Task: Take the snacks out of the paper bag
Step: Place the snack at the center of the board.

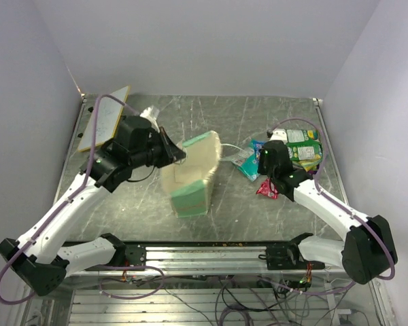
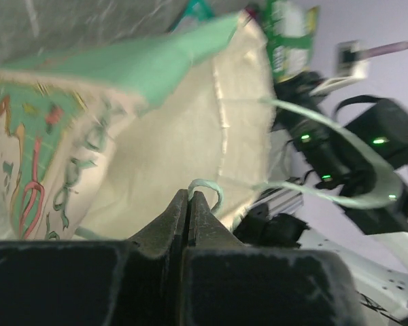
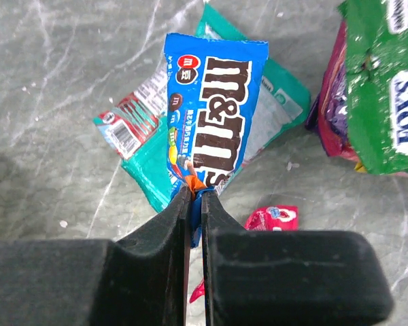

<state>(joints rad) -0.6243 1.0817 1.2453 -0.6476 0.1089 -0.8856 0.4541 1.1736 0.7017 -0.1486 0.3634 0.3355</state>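
Note:
The blue packet [image 3: 214, 102] goes down and slightly back in my right gripper next, for release onto the teal packet's near edge, because that spot is clear of the bag.
The mint-green and cream paper bag [image 1: 190, 178] hangs blurred and tilted left of the table's middle. My left gripper [image 1: 180, 155] is at its top edge, shut on the bag's string handle [image 2: 205, 185]; the cream bag wall [image 2: 177, 129] fills the left wrist view. The snacks lie on the table to the right. My right gripper [image 3: 196, 195] is shut on the lower edge of a blue packet [image 3: 214, 102], which lies over a teal packet [image 3: 146, 163]. A small red packet [image 3: 272, 219], a green packet [image 3: 384, 88] and a purple-pink one [image 3: 330, 115] lie beside it.
A flat white board [image 1: 105, 119] leans at the back left. The green packet [image 1: 304, 151] is close to the right wall. The right arm [image 2: 367, 149] shows beyond the bag's handles.

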